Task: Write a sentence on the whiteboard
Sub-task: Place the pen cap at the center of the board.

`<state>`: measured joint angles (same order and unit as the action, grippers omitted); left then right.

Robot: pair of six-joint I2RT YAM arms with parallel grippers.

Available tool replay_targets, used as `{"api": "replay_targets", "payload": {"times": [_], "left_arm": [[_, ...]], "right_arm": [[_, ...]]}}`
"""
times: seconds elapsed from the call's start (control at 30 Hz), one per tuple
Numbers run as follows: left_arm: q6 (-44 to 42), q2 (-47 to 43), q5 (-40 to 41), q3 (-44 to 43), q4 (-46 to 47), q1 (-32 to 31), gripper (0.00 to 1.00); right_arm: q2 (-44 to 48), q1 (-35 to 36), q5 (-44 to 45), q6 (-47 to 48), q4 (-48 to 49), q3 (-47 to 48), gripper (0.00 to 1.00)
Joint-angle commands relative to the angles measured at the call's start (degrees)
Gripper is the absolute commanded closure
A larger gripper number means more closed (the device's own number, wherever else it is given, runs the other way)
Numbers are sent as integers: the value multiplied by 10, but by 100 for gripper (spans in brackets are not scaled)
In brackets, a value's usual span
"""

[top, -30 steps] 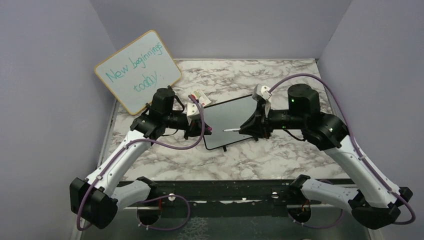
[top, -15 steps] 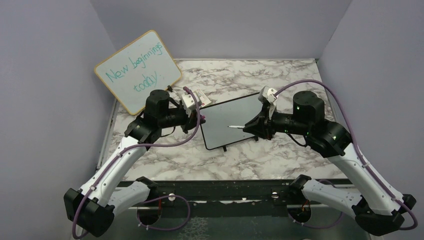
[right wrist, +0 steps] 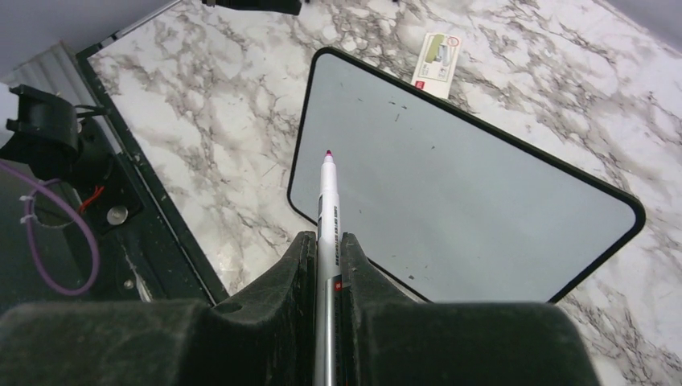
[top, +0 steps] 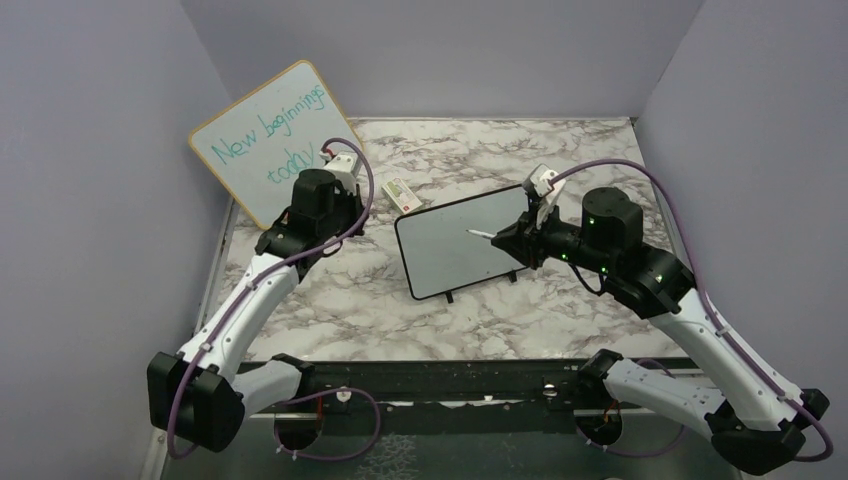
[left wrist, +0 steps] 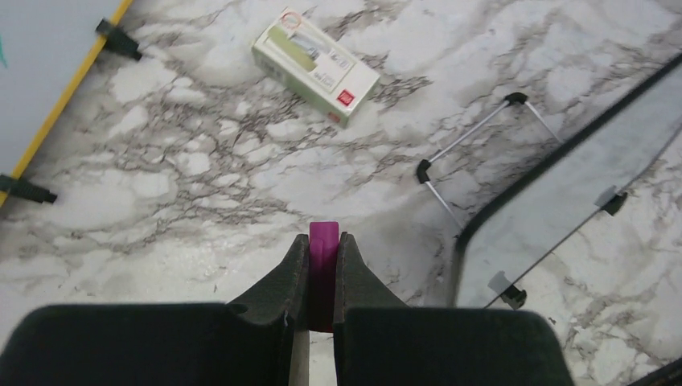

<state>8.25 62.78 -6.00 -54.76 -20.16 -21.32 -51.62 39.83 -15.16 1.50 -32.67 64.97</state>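
The left gripper lowers the purple marker cap (left wrist: pixel 323 249) onto the marble beside the whiteboard next and releases it.
The small black-framed whiteboard (top: pixel 450 250) stands tilted on the marble table; it also shows in the right wrist view (right wrist: pixel 482 193) and the left wrist view (left wrist: pixel 563 201). Its face is blank apart from a few specks, with no purple-pink sentence on it. My right gripper (top: pixel 512 240) (right wrist: pixel 325 241) is shut on a white marker (right wrist: pixel 327 201) with a bare purple-pink tip, held just above the board's upper right part. My left gripper (top: pixel 350 205) (left wrist: pixel 323 241) is shut on the purple marker cap (left wrist: pixel 323 249), back left of the board, above bare table.
A larger wood-framed board (top: pixel 275 140) with teal writing leans at the back left. A small white and green box (top: pixel 400 192) (left wrist: pixel 315 66) lies behind the whiteboard. Purple walls stand close on three sides. A black rail runs along the near table edge.
My left gripper has pulled away from the marker tip and moved back left with the cap. My right gripper has carried the uncapped marker toward the board's upper right part.
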Motion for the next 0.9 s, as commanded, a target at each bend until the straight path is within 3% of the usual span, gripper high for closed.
{"api": "replay_targets", "payload": {"times": [0.0,0.3,0.43,0.87], "left_arm": [[65,37,76,38,15,24,100],[131,122,94,113,110,57,100],[163,157,95,126,148,64,94],[189,268,152,114,148,63,81]], "right_arm": [[15,1,62,-13,44,-21,100],[7,1,100,-26,62,-56,100],[9,1,112,-21,69,-68,100],[-7,1,117,2,93,-81,100]]}}
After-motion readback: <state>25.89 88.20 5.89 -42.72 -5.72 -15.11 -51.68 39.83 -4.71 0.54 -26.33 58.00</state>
